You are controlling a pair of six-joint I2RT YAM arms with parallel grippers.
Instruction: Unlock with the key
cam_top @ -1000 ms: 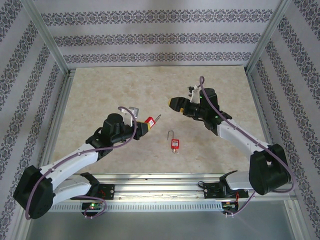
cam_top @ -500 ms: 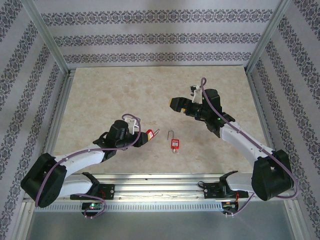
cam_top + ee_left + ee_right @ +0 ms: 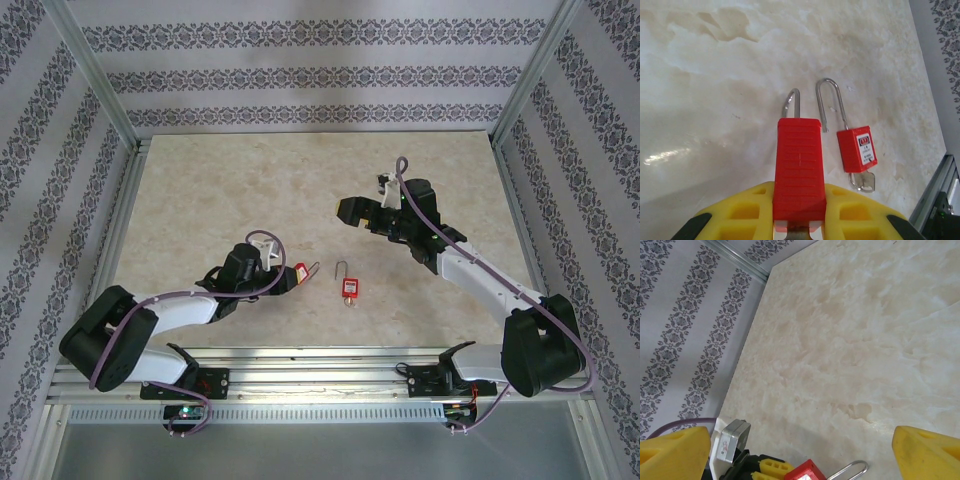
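I will next bring the padlock's red body down with my left gripper onto the marble beside the second padlock to release it, as it is still above the table.
My left gripper is shut on the body of a red padlock, low over the table. The padlock's steel shackle points away from me, and a bit of grey metal shows at its near end between the yellow fingers. A second, matching red padlock lies flat just to its right, with a key in its bottom. One leg of its shackle ends free beside the body. My right gripper hovers open beyond both padlocks, holding nothing. Its yellow fingertips stand wide apart.
The beige marble table is ringed by patterned walls and aluminium posts. A metal rail runs along the near edge. The left gripper's camera block sits low in the right wrist view.
My left arm has come down and toward the near edge, bringing the held padlock beside the one on the table. My right gripper has stayed just as open and shifted slightly.
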